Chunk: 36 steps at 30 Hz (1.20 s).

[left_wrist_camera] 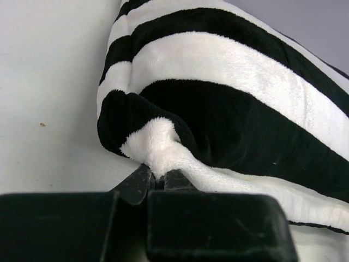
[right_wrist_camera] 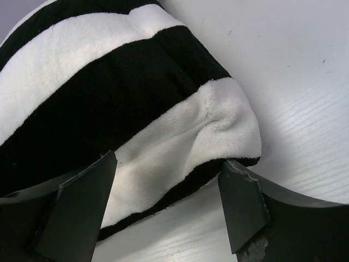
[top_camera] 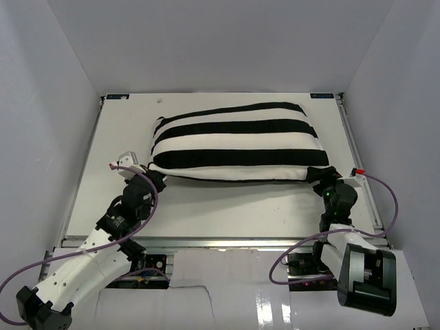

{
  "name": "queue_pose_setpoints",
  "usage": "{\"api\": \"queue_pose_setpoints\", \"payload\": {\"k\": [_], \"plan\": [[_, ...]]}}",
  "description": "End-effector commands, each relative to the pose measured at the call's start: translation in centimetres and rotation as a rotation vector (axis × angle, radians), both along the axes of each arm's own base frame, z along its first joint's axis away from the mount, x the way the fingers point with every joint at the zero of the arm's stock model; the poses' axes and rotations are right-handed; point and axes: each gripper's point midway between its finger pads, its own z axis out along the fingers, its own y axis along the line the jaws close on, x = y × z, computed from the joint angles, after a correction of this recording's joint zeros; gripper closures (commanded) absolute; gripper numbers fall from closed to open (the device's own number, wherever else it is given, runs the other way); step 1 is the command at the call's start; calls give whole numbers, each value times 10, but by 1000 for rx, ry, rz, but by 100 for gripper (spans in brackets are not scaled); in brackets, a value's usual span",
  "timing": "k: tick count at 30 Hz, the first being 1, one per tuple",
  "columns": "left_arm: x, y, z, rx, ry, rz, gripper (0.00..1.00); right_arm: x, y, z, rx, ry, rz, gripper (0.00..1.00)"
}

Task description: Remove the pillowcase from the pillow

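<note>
The pinched corner needs to go up and outward with my left gripper, toward the far side of the table by the small speck (top_camera: 167, 107). My left gripper then needs to release it above the table, because there is open space there.
A plump black-and-white striped pillowcase (top_camera: 234, 141) lies across the far middle of the white table (top_camera: 220, 206). It covers the pillow completely, so the pillow is hidden. My left gripper (top_camera: 152, 174) is at its near left corner. In the left wrist view the gripper (left_wrist_camera: 157, 180) is shut on a white tuft of the pillowcase (left_wrist_camera: 229, 82) corner. My right gripper (top_camera: 323, 180) is at the near right corner. In the right wrist view it (right_wrist_camera: 169, 164) stands open, and its fingers (right_wrist_camera: 82, 202) straddle the white corner of the pillowcase (right_wrist_camera: 109, 93) just above the table.
White walls (top_camera: 55, 103) enclose the table on three sides. Metal rails run along its left and right edges (top_camera: 361, 172). Purple cables (top_camera: 388, 199) loop from both arms near the front edge. A small speck (top_camera: 159, 100) lies near the back.
</note>
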Motion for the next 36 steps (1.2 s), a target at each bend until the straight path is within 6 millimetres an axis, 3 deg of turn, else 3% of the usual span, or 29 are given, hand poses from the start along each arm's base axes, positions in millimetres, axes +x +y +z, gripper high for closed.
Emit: {"api": "queue_pose_setpoints", "payload": {"k": [1, 4, 7, 11, 12, 17, 19, 21, 23, 24, 25, 26, 27, 28, 30, 32, 36], "plan": [[0, 3, 24, -59, -79, 20, 100, -8, 5, -6, 39, -45, 27, 21], [0, 3, 29, -63, -86, 19, 100, -6, 6, -9, 64, -34, 27, 23], [0, 2, 32, -69, -89, 13, 100, -6, 6, -12, 77, -30, 23, 37], [0, 2, 31, -74, -88, 16, 100, -7, 5, -18, 85, -14, 14, 69], [1, 2, 32, -74, -88, 16, 100, -7, 2, -18, 87, -14, 0, 92], [1, -2, 40, -86, -98, 1, 100, -10, -1, -18, 81, -10, -24, 92], [1, -4, 52, -102, -117, -10, 100, -9, 0, -4, 60, -49, -9, 92], [-2, -8, 71, -116, -152, -51, 100, -2, -6, 22, 37, -66, -25, 92], [-7, -10, 114, -149, -231, -91, 100, -1, -10, 46, -15, -93, -32, 92], [-12, -15, 129, -139, -260, -139, 100, -3, -12, 79, -46, -148, -40, 92], [-18, -13, 162, -161, -319, -156, 100, -5, -14, 98, -90, -179, -40, 92], [-22, -13, 176, -167, -343, -168, 100, -11, -13, 126, -122, -243, -40, 92], [-28, -11, 204, -184, -391, -187, 100, -17, -18, 157, -166, -282, -71, 92], [-28, -13, 213, -186, -402, -194, 100, -22, -17, 192, -190, -339, -71, 92], [-28, -12, 241, -191, -449, -194, 100, -25, -15, 212, -220, -343, -58, 92], [-9, -16, 245, -128, -434, -160, 100, -22, -16, 236, -229, -349, -55, 92], [25, -10, 256, -39, -418, -27, 100, -8, -6, 260, -225, -373, 14, 92]]}}
